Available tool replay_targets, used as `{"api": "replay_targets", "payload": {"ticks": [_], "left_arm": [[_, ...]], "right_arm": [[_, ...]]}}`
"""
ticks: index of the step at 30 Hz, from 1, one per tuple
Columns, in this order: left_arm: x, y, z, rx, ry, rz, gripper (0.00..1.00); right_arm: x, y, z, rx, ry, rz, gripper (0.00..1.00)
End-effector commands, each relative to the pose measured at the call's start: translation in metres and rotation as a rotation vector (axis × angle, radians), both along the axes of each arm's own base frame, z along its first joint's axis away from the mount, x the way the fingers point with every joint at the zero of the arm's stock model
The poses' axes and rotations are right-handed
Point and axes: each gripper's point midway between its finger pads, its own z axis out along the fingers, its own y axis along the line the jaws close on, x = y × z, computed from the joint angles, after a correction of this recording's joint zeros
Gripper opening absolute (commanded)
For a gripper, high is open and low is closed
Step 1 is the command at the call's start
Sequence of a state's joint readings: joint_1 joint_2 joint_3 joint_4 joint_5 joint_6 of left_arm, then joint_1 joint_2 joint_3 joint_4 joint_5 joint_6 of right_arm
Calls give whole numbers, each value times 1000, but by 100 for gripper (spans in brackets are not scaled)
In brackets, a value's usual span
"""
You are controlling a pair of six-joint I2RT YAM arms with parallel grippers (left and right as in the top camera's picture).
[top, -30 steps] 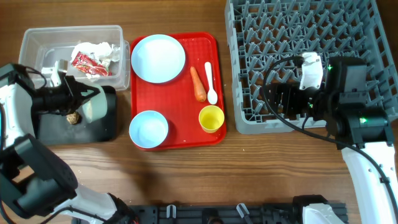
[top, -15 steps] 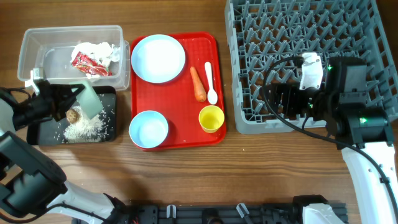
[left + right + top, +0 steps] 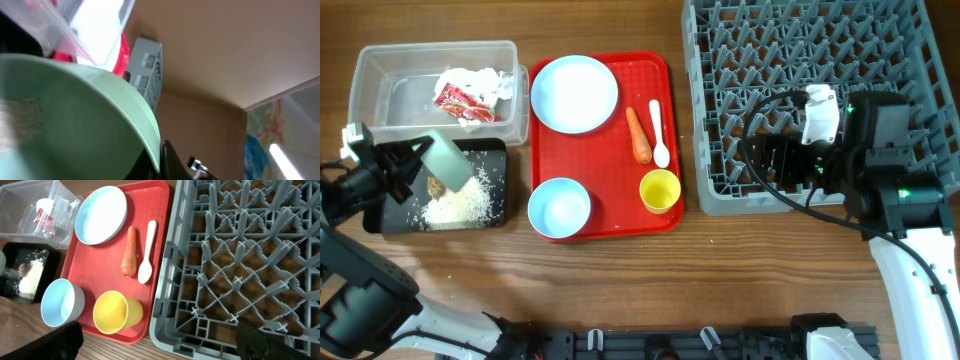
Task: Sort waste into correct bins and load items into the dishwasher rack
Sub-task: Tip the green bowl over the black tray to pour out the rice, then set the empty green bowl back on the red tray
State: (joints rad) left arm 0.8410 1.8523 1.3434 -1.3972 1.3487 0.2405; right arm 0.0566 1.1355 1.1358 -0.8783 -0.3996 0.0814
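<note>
My left gripper is holding the pale-green bowl, and the bowl's food is already tipped out. It will carry the bowl outward and to the right in the overhead view, to the free spot beside the plate on the red tray.
My left gripper is shut on the rim of the pale-green bowl, held tilted over the back middle of the black tray. White rice and a brown lump lie in that tray. The bowl fills the lower left of the left wrist view. The clear tub holds the wrapper and tissue. On the red tray are the plate, carrot, spoon, yellow cup and light-blue bowl. My right gripper is open and empty over the rack's front left.
The right wrist view shows the rack's corner beside the red tray, with the cup on its side nearest the rack. Bare wooden table runs along the front.
My left gripper has drawn the tilted bowl leftward, still over the middle of the black tray, and the rice and brown lump now lie there. The right arm has not moved.
</note>
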Motion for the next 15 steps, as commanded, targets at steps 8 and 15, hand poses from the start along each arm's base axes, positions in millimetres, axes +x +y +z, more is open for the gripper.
{"api": "replay_targets", "payload": {"ticks": [8, 15], "left_arm": [[2, 4, 6, -68, -10, 34, 4], [-2, -4, 25, -122, -44, 44, 4]], "right_arm": [[3, 0, 5, -4, -12, -2, 100], [3, 0, 5, -4, -13, -2, 100]]}}
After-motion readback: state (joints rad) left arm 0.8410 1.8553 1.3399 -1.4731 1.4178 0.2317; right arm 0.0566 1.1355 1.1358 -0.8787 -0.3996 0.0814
